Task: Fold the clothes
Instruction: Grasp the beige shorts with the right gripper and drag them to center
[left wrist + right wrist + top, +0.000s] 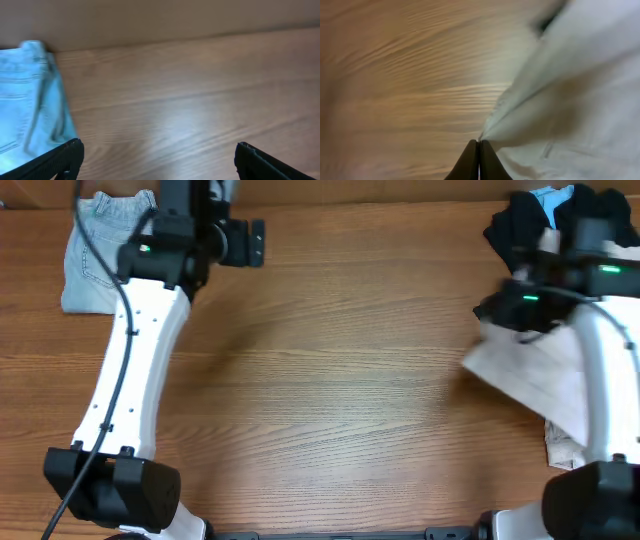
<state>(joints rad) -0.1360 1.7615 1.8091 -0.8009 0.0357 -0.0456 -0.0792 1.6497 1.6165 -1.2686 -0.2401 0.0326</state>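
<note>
My right gripper pulls the edge of the shorts left in the overhead view and down next, and releases it on the bare middle wood, as the shorts are still over at the right side of the table.
The pale beige shorts (535,375) lie bunched at the right side of the table, partly under my right arm. My right gripper (479,145) is shut on an edge of the beige shorts (580,100) and holds that edge lifted off the wood. In the overhead view the right gripper (490,315) sits at the upper left corner of the cloth. My left gripper (157,160) is open and empty above bare wood at the back left; in the overhead view the left gripper (250,242) points right.
Light-blue denim shorts (100,252) lie at the back left corner, also in the left wrist view (27,105). Black garments with light-blue trim (545,220) are piled at the back right. The wooden table (330,380) stretches between the arms.
</note>
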